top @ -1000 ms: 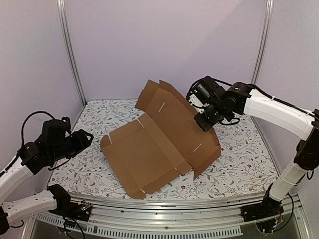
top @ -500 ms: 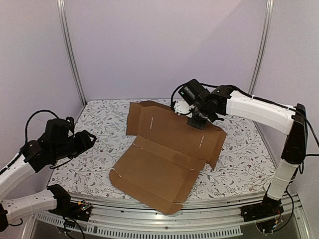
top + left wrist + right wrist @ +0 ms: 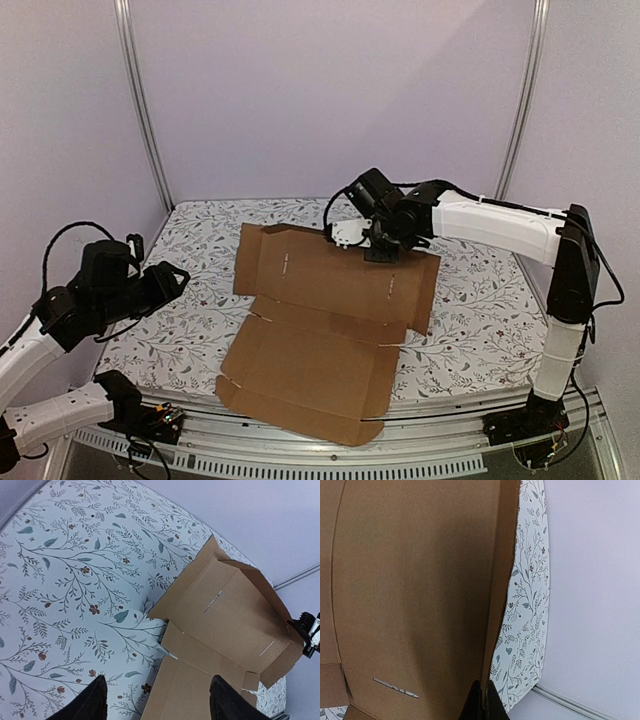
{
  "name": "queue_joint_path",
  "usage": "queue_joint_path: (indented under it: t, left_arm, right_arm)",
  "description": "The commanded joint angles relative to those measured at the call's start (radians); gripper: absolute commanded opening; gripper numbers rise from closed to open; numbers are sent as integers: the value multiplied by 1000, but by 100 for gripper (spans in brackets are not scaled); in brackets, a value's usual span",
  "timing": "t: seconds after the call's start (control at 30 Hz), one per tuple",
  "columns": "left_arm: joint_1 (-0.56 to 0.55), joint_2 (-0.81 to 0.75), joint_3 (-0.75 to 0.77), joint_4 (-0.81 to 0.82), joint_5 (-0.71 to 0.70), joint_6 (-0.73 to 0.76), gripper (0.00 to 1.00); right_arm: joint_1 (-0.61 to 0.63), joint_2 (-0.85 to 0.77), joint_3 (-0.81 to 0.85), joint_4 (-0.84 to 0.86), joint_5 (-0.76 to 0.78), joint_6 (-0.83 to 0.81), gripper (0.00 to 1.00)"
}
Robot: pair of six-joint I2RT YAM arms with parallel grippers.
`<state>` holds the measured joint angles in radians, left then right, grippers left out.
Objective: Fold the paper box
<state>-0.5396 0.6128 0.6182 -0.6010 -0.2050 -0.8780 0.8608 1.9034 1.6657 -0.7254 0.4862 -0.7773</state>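
My right gripper is pinching only the panel's far edge, so my left gripper needs to move outward and across onto the raised panel's loose end (image 3: 266,230) (image 3: 228,560) next.
The paper box (image 3: 320,310) is a flat brown cardboard sheet with flaps and slots, spread over the middle of the floral table. Its near panel hangs over the front edge. At the box's far edge my right gripper (image 3: 378,250) is shut on a raised edge flap. In the right wrist view the two black fingertips (image 3: 483,686) pinch that thin upright flap (image 3: 501,580). My left gripper (image 3: 175,275) hovers left of the box, open and empty. The left wrist view shows its fingers (image 3: 159,680) wide apart above the box's left corner (image 3: 235,615).
A floral cloth (image 3: 190,240) covers the table. An aluminium rail (image 3: 440,408) runs along the front edge. Metal posts (image 3: 140,100) and pale walls close in the back and sides. The right arm (image 3: 500,225) reaches across the back right.
My right gripper has swung left along the back, still holding the flap. The box has turned, dropped flatter and slid toward the front edge. The left arm has barely moved.
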Motion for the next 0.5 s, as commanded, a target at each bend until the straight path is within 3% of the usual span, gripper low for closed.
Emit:
queue_joint_path:
  t: [0.0, 0.2, 0.47]
  left_arm:
    - [-10, -2, 17, -41, 4, 39, 68]
    - [-10, 3, 22, -50, -5, 74, 69]
    - [-10, 48, 63, -40, -7, 141, 71]
  right_arm:
    - [8, 43, -9, 30, -56, -124, 0]
    - [19, 27, -86, 129, -80, -247, 0]
    - [30, -97, -139, 148, -152, -283, 0]
